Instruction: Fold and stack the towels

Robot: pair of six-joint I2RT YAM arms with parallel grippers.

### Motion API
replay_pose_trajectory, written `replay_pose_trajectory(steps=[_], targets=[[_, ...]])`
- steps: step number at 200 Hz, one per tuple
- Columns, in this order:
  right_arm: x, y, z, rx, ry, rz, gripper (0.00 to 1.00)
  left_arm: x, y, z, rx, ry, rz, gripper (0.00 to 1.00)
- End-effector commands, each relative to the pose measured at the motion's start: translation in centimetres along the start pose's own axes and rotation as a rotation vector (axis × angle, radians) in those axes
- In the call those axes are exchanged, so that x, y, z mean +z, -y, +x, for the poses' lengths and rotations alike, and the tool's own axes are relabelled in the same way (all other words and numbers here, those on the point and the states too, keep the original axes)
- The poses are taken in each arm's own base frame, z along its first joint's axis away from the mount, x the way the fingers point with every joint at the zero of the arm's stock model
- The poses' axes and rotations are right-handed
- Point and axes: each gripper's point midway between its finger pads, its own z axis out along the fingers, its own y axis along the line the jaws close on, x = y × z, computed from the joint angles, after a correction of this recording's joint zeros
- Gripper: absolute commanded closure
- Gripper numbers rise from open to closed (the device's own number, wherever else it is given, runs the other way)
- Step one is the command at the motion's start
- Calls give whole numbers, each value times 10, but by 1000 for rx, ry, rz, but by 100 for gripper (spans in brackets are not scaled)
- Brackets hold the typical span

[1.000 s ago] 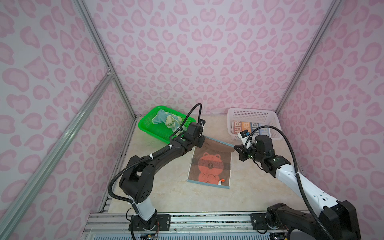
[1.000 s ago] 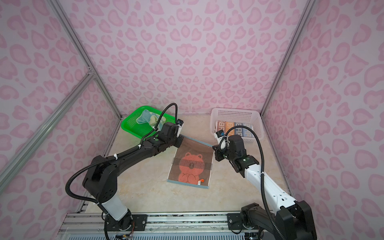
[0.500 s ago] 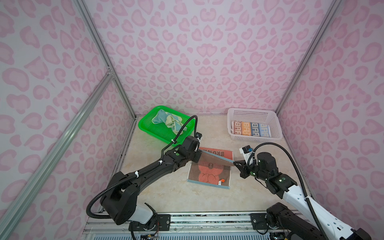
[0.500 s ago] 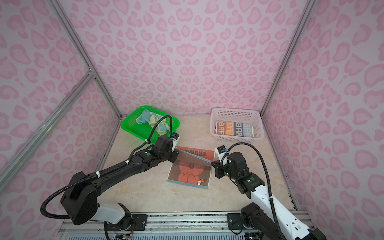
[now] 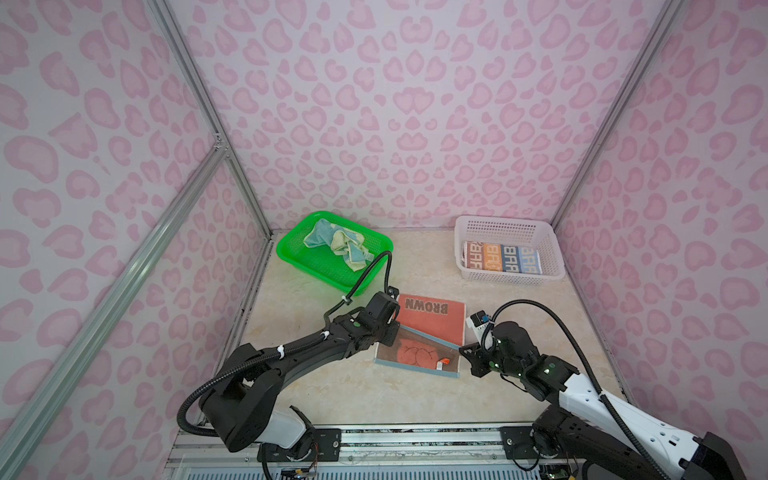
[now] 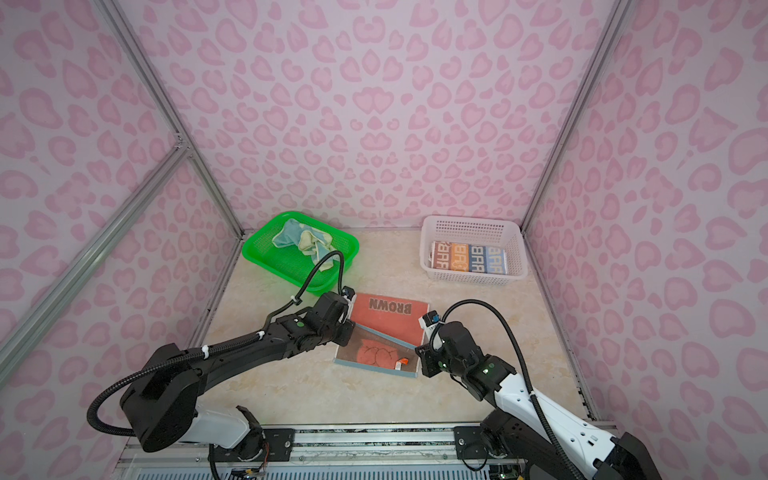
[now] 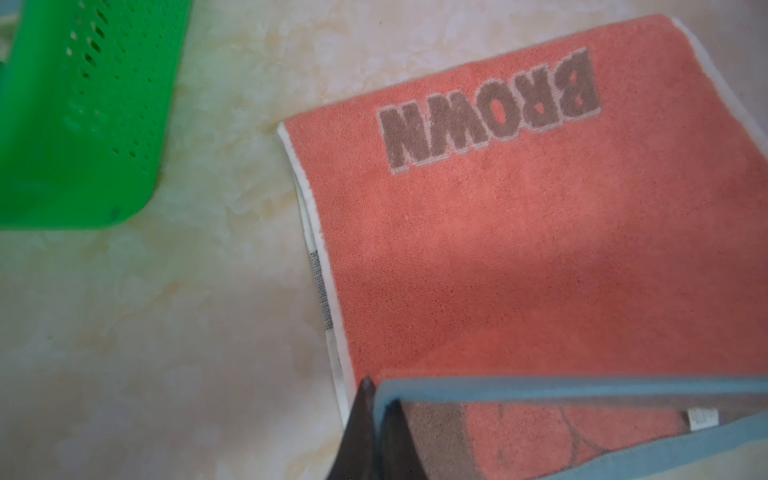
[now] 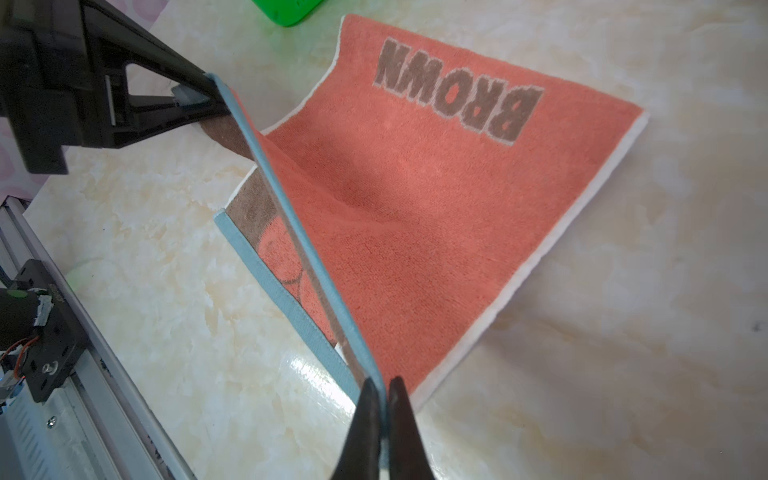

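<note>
The robot's right gripper should next move back and down to release the towel's hem over the towel's lower layer's tagged near corner (image 5: 456,373), since that corner is below it, toward the robot's base.
The orange towel (image 5: 432,322) (image 6: 390,318) with brown "BROWN" lettering lies mid-table, partly folded over itself. Its blue-hemmed edge (image 8: 291,216) is held taut just above the lower layer, where part of the bear print (image 5: 415,355) shows. At the left corner of that hem my left gripper (image 5: 397,329) (image 7: 376,395) is shut. My right gripper (image 5: 461,349) (image 8: 384,386) is shut on the hem's right corner. Another towel, pale yellow and teal (image 5: 336,243), lies crumpled in the green basket (image 5: 291,254). A folded lettered towel (image 5: 500,257) lies in the white basket (image 5: 552,249).
The green basket (image 6: 257,253) stands at the back left, close behind my left wrist. At the back right is the white basket (image 6: 517,253). A metal rail (image 5: 415,432) runs along the table's front edge. Pink patterned walls enclose the sides.
Both grippers have carried the blue-hemmed edge from the far side toward the front. The orange "BROWN" face is now turned up and most of the bear print is covered.
</note>
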Motion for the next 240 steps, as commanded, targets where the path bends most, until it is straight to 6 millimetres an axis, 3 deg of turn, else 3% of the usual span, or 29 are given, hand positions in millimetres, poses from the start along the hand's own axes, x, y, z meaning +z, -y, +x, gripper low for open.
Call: replay_pose_trajectory(steps=[1,52,65,81,90,99,136,166,201,240], targets=[[4,18,42,36,-151,91,100,3,-20,12,-41,-7,-110,98],[18,12,72,16,-272,85,100,21,-7,36,8,-85,-104,95],[19,10,75,10,-290,84,94,23,-7,40,25,-100,-128,88],[18,8,74,1,-296,82,84,23,-12,45,22,-114,-171,68],[17,7,74,-5,-299,76,79,22,-14,45,13,-113,-186,65],[15,3,72,-14,-298,59,75,20,-17,45,-4,-107,-200,55],[5,-13,58,-39,-266,-17,67,0,-26,36,-56,-42,-223,50],[4,-16,37,-45,-188,-12,62,-24,-30,16,-95,65,-223,50],[22,-16,25,-55,-176,-10,54,-52,-35,-7,-143,181,-213,48],[49,-31,32,-62,-276,-92,52,-75,-42,-13,-187,257,-206,30]])
